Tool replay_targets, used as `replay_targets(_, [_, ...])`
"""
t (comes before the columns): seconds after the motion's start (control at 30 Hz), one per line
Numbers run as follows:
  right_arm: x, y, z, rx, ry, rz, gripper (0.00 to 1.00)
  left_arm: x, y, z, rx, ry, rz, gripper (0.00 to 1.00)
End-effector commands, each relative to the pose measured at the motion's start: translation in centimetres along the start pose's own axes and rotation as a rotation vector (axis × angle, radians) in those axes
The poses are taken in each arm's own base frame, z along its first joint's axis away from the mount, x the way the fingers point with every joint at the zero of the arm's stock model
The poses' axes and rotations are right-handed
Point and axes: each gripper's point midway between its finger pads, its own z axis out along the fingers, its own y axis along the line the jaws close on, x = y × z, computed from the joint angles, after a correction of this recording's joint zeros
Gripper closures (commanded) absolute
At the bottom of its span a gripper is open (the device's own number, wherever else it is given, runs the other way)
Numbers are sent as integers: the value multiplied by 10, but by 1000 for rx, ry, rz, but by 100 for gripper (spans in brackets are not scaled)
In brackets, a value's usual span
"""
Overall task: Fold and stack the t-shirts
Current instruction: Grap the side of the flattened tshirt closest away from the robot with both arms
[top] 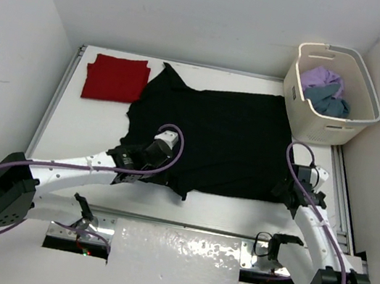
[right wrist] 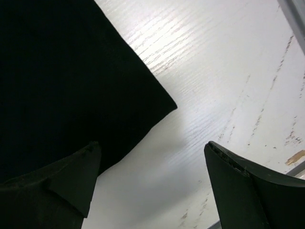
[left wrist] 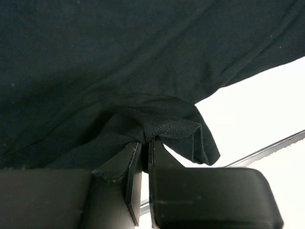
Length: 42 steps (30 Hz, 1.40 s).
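Note:
The black t-shirt (top: 220, 136) lies flat beyond its pinched near edge, so the robot's left gripper should rise outward to the part of the table beside the red t-shirt and let go.
A black t-shirt (top: 220, 136) lies spread flat across the middle of the table. My left gripper (top: 167, 145) is at its near left part, shut on a pinched fold of the black cloth (left wrist: 162, 126); in the left wrist view the left gripper (left wrist: 145, 141) has its jaws nearly together. My right gripper (top: 293, 186) stands open at the shirt's near right corner (right wrist: 62, 81). In the right wrist view the right gripper (right wrist: 152, 145) has one finger over the cloth edge and the other over bare table. A folded red t-shirt (top: 116, 78) lies at the back left.
A cream laundry basket (top: 311, 123) stands at the back right, holding a lavender t-shirt (top: 321, 78) and a teal-blue t-shirt (top: 329, 102). White walls close in the table on three sides. A metal rail runs along the near edge (top: 182, 225).

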Motion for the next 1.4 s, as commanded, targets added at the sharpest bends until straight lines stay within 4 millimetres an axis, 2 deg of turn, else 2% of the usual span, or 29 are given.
replay_targets(0.0, [-2, 7, 7, -20, -16, 47, 17, -22, -12, -4, 50, -67, 22, 100])
replay_targets(0.03, [-1, 8, 10, -20, -16, 50, 20, -25, -12, -5, 45, -77, 24, 100])
replay_targets(0.17, [8, -2, 21, 26, -1, 77, 22, -35, -12, -11, 44, -109, 28, 100])
replay_targets(0.2, [10, 2, 23, 7, 11, 87, 25, -37, -14, -12, 52, -112, 30, 100])
replay_targets(0.33, [18, -2, 31, 14, 7, 127, 27, -41, -11, -14, 41, -125, 31, 100])
replay_targets(0.47, [25, 4, 39, -17, 4, 156, 27, -44, -12, -18, 53, -139, 34, 100])
replay_targets(0.6, [20, 9, 37, -45, -18, 169, 29, -49, -10, -19, 49, -152, 38, 100])
replay_targets(0.67, [13, 13, 31, -70, -28, 169, 36, -52, -11, -19, 51, -157, 35, 100])
replay_targets(0.73, [13, 11, 25, -70, -14, 155, 32, -55, -11, -20, 52, -163, 38, 100])
replay_targets(0.8, [1, 9, 18, -74, -52, 162, 31, -56, -12, -20, 55, -162, 43, 100])
replay_targets(0.9, [-4, 5, 16, -61, -78, 154, 31, -57, -11, -19, 58, -163, 44, 100])
replay_targets(1.03, [3, 0, 24, -14, -43, 123, 31, -58, -10, -16, 60, -157, 44, 100])
replay_targets(1.1, [1, 6, 30, -27, -51, 132, 30, -58, -7, -16, 55, -153, 41, 100])
replay_targets(1.13, [10, 5, 35, -17, -32, 129, 30, -59, -7, -15, 56, -154, 40, 100])
replay_targets(1.17, [5, 8, 39, -29, -59, 145, 31, -58, -7, -15, 58, -153, 39, 100])
replay_targets(1.2, [11, 5, 42, -11, -45, 148, 32, -60, -7, -15, 59, -159, 36, 100])
replay_targets(1.23, [23, 2, 46, 11, -7, 161, 38, -60, -7, -14, 61, -161, 37, 100])
replay_targets(1.3, [33, 1, 48, 13, 29, 150, 45, -62, -5, -13, 61, -169, 29, 100])
replay_targets(1.33, [35, 1, 47, 10, 26, 155, 58, -63, -5, -12, 64, -172, 26, 100])
replay_targets(1.37, [38, 1, 46, 1, 35, 151, 61, -65, -3, -12, 60, -177, 19, 100])
